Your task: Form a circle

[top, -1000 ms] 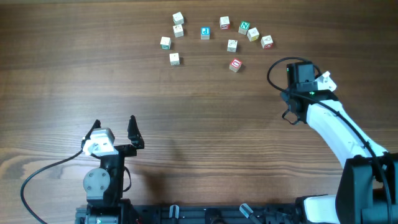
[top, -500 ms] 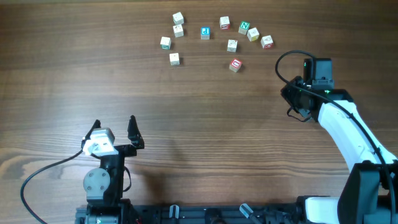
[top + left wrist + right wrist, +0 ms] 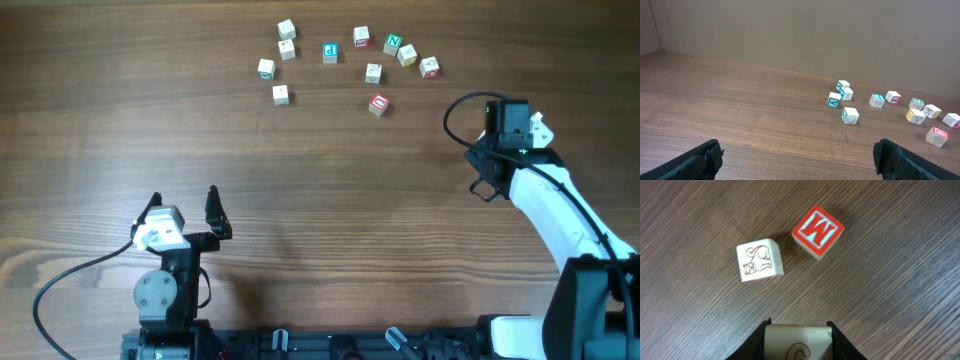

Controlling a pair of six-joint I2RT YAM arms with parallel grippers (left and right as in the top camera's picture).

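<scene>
The right gripper moves down to the bare wood (image 3: 800,311) beside the animal-drawing cube next and releases the pale cube, because it still hangs above the tabletop.
Several small lettered wooden cubes lie in a loose arc (image 3: 361,38) at the far middle of the table, also seen in the left wrist view (image 3: 893,97). My right gripper (image 3: 508,122) hangs to the right of that group, shut on a pale cube with a curved letter (image 3: 798,340). On the wood below it are a red M cube (image 3: 817,232) and a white cube with an animal drawing (image 3: 759,260). My left gripper (image 3: 182,203) rests near the front left, open and empty (image 3: 797,155).
A red-faced cube (image 3: 378,104) sits alone a little nearer than the arc. The right arm's black cable (image 3: 460,105) loops out beside the wrist. The left arm's base (image 3: 165,290) stands at the front edge.
My right arm has moved to the right with the cube still held and has turned slightly. The left arm and the cubes on the table have not moved.
</scene>
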